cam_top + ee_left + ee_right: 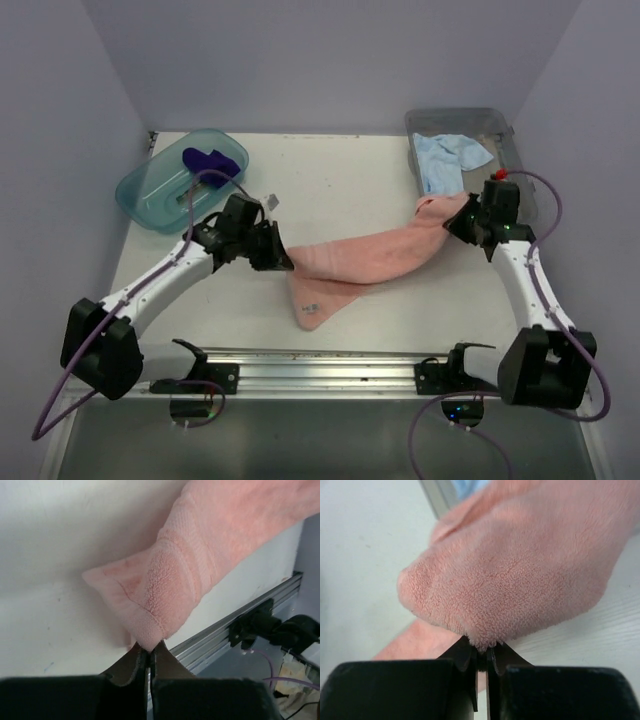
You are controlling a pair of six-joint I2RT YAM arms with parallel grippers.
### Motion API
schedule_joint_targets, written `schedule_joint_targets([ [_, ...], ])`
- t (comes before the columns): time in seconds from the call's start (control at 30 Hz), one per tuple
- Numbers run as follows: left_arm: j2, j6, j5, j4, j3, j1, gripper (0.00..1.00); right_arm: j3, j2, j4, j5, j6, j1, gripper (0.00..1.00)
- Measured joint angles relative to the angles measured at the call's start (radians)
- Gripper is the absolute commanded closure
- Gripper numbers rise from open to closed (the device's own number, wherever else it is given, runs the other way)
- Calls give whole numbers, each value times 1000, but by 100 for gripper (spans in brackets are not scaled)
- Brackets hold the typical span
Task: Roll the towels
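The towel hangs bunched, so my right gripper next swings it up and back, and releases its end high in the air, to fall on the tabletop before the grey bin.
A salmon pink towel point(375, 257) stretches across the middle of the table, with one corner hanging toward the front. My left gripper point(282, 262) is shut on its left end; the left wrist view shows the hem point(145, 635) pinched between the closed jaws. At the other end, my right gripper point(458, 220) is shut on the towel; plush pile point(520, 580) bulges out of the jaws. A dark purple towel point(212, 160) lies bunched in the teal tub point(150, 195). A light blue towel point(445, 158) lies in the clear grey bin point(505, 130).
The teal tub stands at the back left, the grey bin at the back right beside my right arm. An aluminium rail point(320, 368) runs along the table's front edge between the arm bases. Walls close in on three sides.
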Motion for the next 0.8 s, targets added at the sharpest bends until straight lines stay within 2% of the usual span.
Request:
schedule_joint_targets([
  [0.1, -56, 21, -3, -40, 148, 53, 100, 105, -103, -59, -10, -7, 0, 100],
  [0.17, -70, 47, 7, -75, 279, 129, 100, 233, -132, -93, -32, -5, 0, 100],
  [0.33, -39, 106, -2, -153, 664, 320, 100, 610, -104, -101, -140, 28, 0, 100],
  [0.53, -42, 151, -27, -235, 979, 408, 100, 958, -90, -122, -280, 51, 2, 100],
  [0.63, -61, 169, -63, -290, 1064, 422, 100, 993, -142, -130, -354, 65, 2, 100],
  [0.8, -134, 206, -156, -374, 1080, 423, 100, 769, -326, -136, -450, 122, 11, 100],
])
